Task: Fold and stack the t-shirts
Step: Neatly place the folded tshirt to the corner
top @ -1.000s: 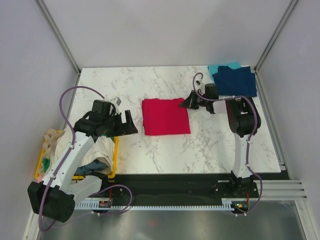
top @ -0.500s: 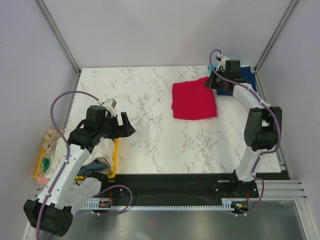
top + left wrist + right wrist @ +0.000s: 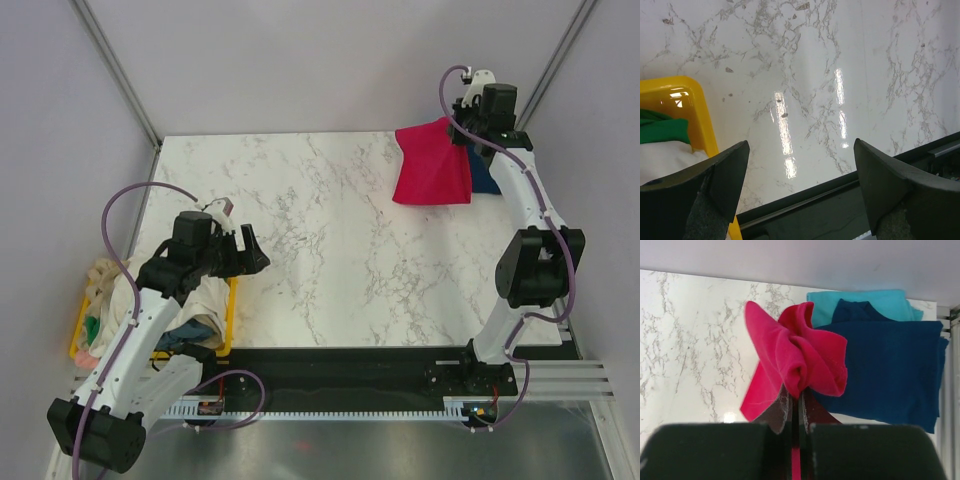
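The navy blue t-shirt (image 3: 486, 172) (image 3: 890, 370) is below my right gripper and to its right in the top view, so I need to move that way, go down and release the red one.
My right gripper (image 3: 466, 128) is shut on the folded crimson red t-shirt (image 3: 432, 165) and holds it hanging in the air at the back right of the table. In the right wrist view the red t-shirt (image 3: 795, 357) bunches between my fingers (image 3: 781, 412), above a folded navy blue t-shirt (image 3: 890, 370) lying on a teal t-shirt (image 3: 860, 300). The navy t-shirt (image 3: 486, 172) peeks out behind the red one. My left gripper (image 3: 252, 252) is open and empty over the table beside the yellow bin (image 3: 228, 320). It also shows in the left wrist view (image 3: 800, 175).
The yellow bin at the near left holds cream (image 3: 200, 300), green (image 3: 662, 127) and blue shirts. A black rail (image 3: 350, 365) runs along the table's front edge. Frame posts stand at the back corners.
My right gripper has carried the red t-shirt from the table's middle to the back right and lifted it off the surface. My left arm pulled back slightly, then stayed still.
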Controlling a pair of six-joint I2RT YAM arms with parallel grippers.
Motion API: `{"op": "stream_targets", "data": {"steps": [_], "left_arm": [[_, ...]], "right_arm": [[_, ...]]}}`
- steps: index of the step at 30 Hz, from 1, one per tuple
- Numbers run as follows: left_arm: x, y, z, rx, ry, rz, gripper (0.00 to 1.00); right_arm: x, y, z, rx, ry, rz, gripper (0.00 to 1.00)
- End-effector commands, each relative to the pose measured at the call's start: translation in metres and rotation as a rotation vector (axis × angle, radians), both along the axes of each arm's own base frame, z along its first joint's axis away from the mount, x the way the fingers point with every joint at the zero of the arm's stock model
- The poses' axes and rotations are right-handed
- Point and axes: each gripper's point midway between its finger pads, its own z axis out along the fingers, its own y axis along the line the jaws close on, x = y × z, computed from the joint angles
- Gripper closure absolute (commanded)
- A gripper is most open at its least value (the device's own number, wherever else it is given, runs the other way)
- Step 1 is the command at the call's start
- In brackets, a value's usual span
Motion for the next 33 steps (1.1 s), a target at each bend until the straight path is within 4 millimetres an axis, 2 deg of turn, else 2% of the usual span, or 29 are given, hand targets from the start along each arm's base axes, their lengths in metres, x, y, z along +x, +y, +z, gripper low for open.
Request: {"op": "stream_targets", "data": {"steps": [1, 6, 11, 12, 13, 21, 25, 27, 28, 30, 32, 33], "left_arm": [[0.008, 0.001, 0.006, 0.004, -0.052, 0.002, 0.08], [0.009, 0.001, 0.005, 0.006, -0.049, 0.003, 0.09], [0.010, 0.001, 0.005, 0.006, -0.049, 0.003, 0.09], [0.010, 0.001, 0.004, 0.005, -0.046, 0.002, 0.09], [0.009, 0.001, 0.003, 0.007, -0.043, 0.003, 0.09], [0.011, 0.001, 0.000, 0.013, -0.033, 0.006, 0.09], [0.010, 0.002, 0.001, 0.015, -0.035, 0.008, 0.10], [0.011, 0.002, 0.001, 0.014, -0.040, 0.010, 0.10], [0.011, 0.002, 0.000, 0.015, -0.037, 0.010, 0.10], [0.011, 0.003, 0.000, 0.016, -0.036, 0.011, 0.10], [0.011, 0.003, 0.000, 0.016, -0.037, 0.013, 0.10], [0.011, 0.003, 0.001, 0.016, -0.039, 0.013, 0.10]], "right_arm": [[0.015, -0.019, 0.040, -0.065, -0.095, -0.023, 1.00], [0.021, -0.034, 0.058, -0.067, -0.128, -0.044, 1.00], [0.031, -0.045, 0.060, -0.054, -0.138, -0.043, 1.00], [0.033, -0.051, 0.065, -0.048, -0.150, -0.050, 1.00], [0.038, -0.053, 0.057, -0.041, -0.136, -0.048, 1.00], [0.056, -0.080, 0.053, -0.003, -0.145, -0.074, 1.00], [0.065, -0.088, 0.044, 0.011, -0.139, -0.078, 1.00], [0.068, -0.095, 0.047, 0.012, -0.150, -0.090, 1.00], [0.072, -0.098, 0.041, 0.018, -0.143, -0.094, 1.00], [0.078, -0.106, 0.049, 0.021, -0.172, -0.105, 1.00], [0.088, -0.112, 0.040, 0.038, -0.176, -0.106, 1.00], [0.091, -0.119, 0.045, 0.040, -0.197, -0.110, 1.00]]}}
